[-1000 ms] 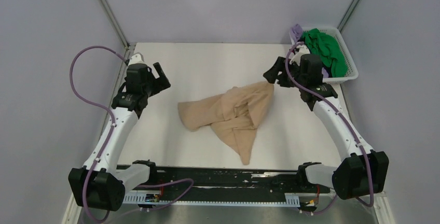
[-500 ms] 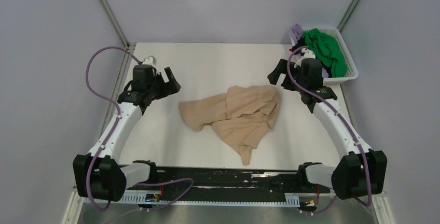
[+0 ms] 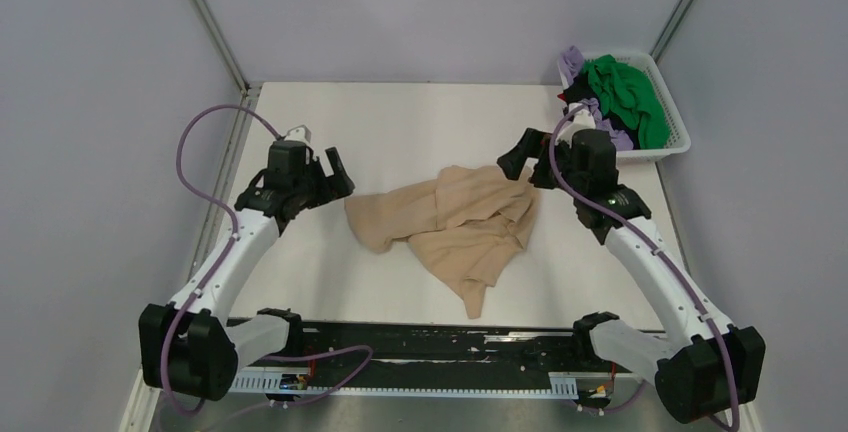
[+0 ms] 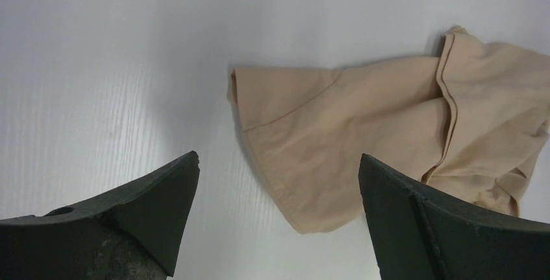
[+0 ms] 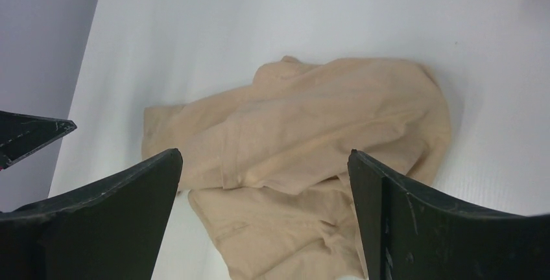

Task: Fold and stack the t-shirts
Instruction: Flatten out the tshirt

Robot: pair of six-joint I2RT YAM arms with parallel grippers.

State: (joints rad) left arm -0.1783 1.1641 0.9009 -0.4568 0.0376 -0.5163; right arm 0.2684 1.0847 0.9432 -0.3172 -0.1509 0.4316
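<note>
The table beside the shirt's seam is bare and leaves room for a finger, so my left gripper needs to go down and to the right in the top view, onto the shirt's edge [image 3: 355, 227] [image 4: 259, 161] beside that seam.
A tan t-shirt [image 3: 455, 224] lies crumpled in the middle of the white table [image 3: 400, 132]; it also fills the left wrist view [image 4: 363, 124] and the right wrist view [image 5: 305, 137]. My left gripper [image 3: 333, 174] hovers open just left of the shirt's left edge, nothing between its fingers [image 4: 130, 209]. My right gripper [image 3: 520, 164] is open above the shirt's upper right corner, holding nothing, its fingers [image 5: 415, 221] wide apart. More t-shirts, bright green [image 3: 628, 97] and lilac [image 3: 572, 60], sit in the basket.
A white lattice basket [image 3: 676, 142] stands at the table's back right corner, right behind the right arm. Grey walls close in on both sides. A black rail [image 3: 430, 337] with the arm bases runs along the near edge.
The right gripper let go of the tan shirt's corner, which dropped onto the table, and then moved left over it. The left gripper moved down and right toward the shirt's left edge.
</note>
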